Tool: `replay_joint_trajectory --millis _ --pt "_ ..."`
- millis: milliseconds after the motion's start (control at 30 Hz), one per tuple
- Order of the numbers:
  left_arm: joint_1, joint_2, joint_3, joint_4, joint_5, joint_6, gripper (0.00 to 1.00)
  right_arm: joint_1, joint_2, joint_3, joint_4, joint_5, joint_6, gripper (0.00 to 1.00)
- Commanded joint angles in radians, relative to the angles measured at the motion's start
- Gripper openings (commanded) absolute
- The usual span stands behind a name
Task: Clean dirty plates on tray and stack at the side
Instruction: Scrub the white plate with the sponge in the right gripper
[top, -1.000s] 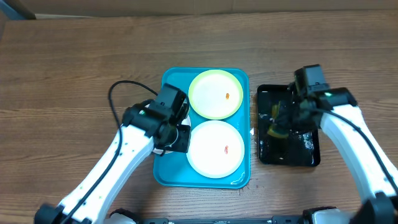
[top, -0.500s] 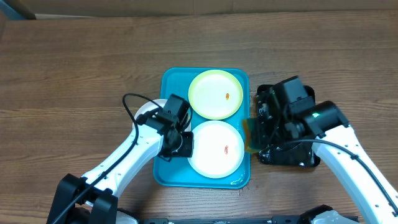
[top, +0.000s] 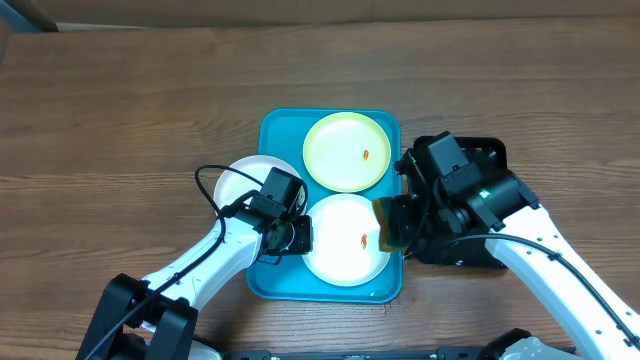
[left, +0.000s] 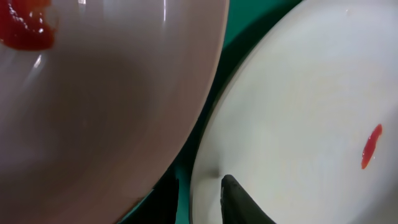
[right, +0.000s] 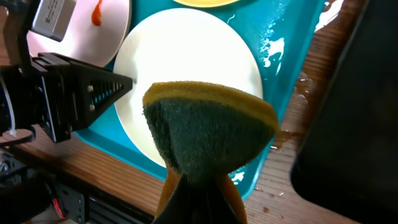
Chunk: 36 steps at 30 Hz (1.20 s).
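The right gripper wipes the front plate's smear next. Then it moves over the black tray (right: 357, 124) and lowers to release the sponge (right: 211, 134) there, clear of the plates.
The turquoise tray (top: 270, 280) holds a pale yellow-green plate (top: 340, 150) at the back and a white plate (top: 340, 250) at the front, each with a red smear. A second white plate (top: 250, 172) with a red smear lies over the tray's left rim. My left gripper (top: 296, 236) is closing on the front white plate's left rim (left: 298, 106); the smeared second plate (left: 93, 99) fills the left of its wrist view. My right gripper (top: 400, 222) is shut on a yellow and dark green sponge (right: 211, 134), held above the front white plate (right: 186, 56) near the tray's right rim.
A smaller black tray (top: 488, 252) sits right of the turquoise tray, under my right arm; it also shows in the right wrist view (right: 360, 124). Water drops lie on the turquoise tray's right side (right: 273, 50) and on the wood beside it. The table's front edge is close.
My right arm has carried the sponge left from the black tray to over the turquoise tray's right rim. My left arm has come down, uncovering the second white plate at the left.
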Motion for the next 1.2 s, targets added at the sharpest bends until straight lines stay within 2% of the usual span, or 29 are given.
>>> replay_joint_trajectory --millis 0,67,100,300,467,700,933,1167 --pt "-0.002 0.014 -0.011 0.009 -0.029 -0.017 0.24 0.035 0.014 0.005 0.026 0.006 0.04 0.04" --pt "-0.002 0.031 -0.011 0.0 -0.04 -0.015 0.22 0.052 0.037 0.005 0.045 0.006 0.055 0.04" --pt "-0.002 0.042 -0.011 -0.007 -0.048 -0.012 0.04 0.064 0.056 0.005 0.063 0.006 0.065 0.04" --pt "0.001 0.054 -0.008 -0.056 -0.078 -0.029 0.04 0.131 0.192 0.005 0.163 0.006 0.159 0.04" --pt "0.028 0.054 -0.002 -0.1 -0.092 -0.055 0.04 0.188 0.346 0.005 0.248 0.051 0.311 0.04" --pt "0.034 0.054 -0.002 -0.102 -0.092 -0.055 0.04 0.189 0.504 0.005 0.317 0.043 0.376 0.04" --pt "0.034 0.054 -0.002 -0.109 -0.108 -0.055 0.04 0.169 0.607 0.005 0.192 0.204 0.583 0.04" --pt "0.034 0.054 -0.002 -0.125 -0.126 -0.055 0.04 0.103 0.607 0.008 0.097 0.313 0.631 0.04"
